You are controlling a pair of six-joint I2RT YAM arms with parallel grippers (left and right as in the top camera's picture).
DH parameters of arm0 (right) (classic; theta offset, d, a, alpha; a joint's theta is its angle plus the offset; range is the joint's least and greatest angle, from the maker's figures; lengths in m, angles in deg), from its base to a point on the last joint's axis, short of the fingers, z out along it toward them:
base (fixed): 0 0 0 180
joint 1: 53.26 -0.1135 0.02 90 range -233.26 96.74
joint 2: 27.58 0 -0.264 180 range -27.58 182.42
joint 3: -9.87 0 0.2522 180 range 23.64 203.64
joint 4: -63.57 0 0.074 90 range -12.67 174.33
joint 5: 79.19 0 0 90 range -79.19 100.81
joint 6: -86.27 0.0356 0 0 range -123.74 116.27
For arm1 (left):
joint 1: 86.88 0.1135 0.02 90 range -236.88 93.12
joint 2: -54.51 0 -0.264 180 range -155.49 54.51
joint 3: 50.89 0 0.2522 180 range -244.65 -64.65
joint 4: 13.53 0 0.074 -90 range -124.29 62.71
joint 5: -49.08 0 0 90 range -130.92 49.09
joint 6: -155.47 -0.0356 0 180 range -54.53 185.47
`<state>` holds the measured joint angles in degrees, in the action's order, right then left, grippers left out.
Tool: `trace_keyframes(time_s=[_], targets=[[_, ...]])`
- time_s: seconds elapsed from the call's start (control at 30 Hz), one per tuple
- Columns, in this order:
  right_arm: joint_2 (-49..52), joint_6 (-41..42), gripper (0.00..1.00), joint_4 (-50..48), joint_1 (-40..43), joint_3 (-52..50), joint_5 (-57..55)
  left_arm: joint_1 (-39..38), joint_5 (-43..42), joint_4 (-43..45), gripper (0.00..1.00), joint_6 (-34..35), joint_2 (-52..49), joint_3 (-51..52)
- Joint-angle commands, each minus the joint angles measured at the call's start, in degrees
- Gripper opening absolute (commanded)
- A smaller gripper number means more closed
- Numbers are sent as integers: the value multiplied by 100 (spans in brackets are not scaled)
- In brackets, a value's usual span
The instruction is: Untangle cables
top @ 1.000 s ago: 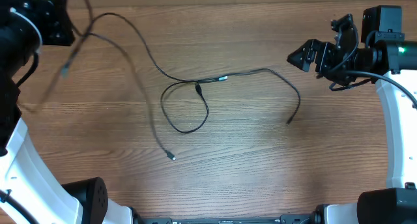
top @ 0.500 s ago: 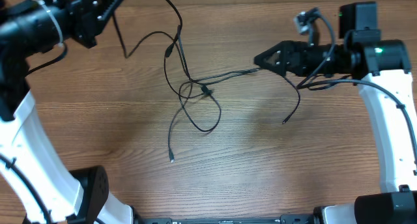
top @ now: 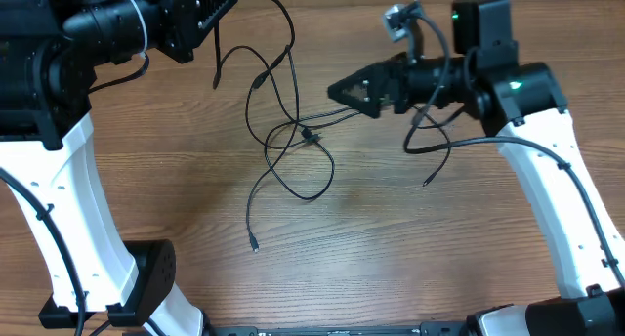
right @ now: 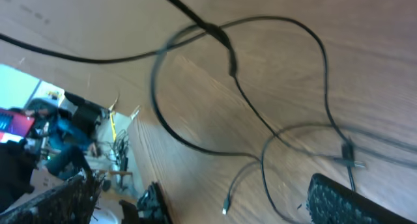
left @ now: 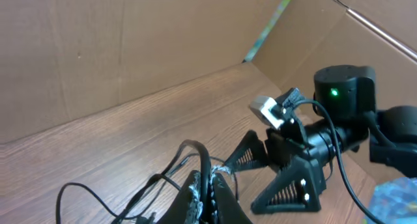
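Note:
I next need to pull the piece of cable (left: 203,160) up and left in the overhead view, then lower and release it, as the tabletop below my left gripper there is free of cables.
The thin black cables (top: 301,134) lie in a crossed tangle at the middle of the wooden table, with loose plug ends at the front (top: 254,246) and at the right (top: 427,183). My left gripper (top: 223,4) is at the far left, raised, and shut on one cable strand that hangs from it down to the tangle. The left wrist view shows its jaws (left: 210,195) pinched on that strand (left: 203,160). My right gripper (top: 337,88) is open just right of the tangle and points left at it. The right wrist view shows its wide-apart fingers (right: 208,198) above the cables (right: 228,55), holding nothing.
Thicker black cords (top: 439,131) loop off the right arm near its wrist. Brown cardboard walls (left: 130,48) stand behind the table. The arm bases (top: 146,277) sit at the front edge.
My left gripper has moved right with the cable strand, dragging loose loops toward the middle. My right gripper has moved left to the tangle.

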<state>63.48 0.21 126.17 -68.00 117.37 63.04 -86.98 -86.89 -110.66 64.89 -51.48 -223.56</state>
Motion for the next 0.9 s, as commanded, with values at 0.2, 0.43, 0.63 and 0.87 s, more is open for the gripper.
trace_keyframes(time_s=[0.2, 0.43, 0.63, 0.87], targets=[[448, 1497, 86, -929, -986, 42, -1239, -31, 140, -31, 4, -9, 26, -20], [907, 1882, 61, -1204, -1300, 42, -2240, -31, 140, -37, 4, -9, 26, -20], [1113, 1882, 11, -844, -1257, 42, -2621, -20, 621, 103, 4, 289, 155, -55], [1113, 2500, 4, 629, -684, 39, -4664, -20, 2020, 846, 4, 597, 785, -299]])
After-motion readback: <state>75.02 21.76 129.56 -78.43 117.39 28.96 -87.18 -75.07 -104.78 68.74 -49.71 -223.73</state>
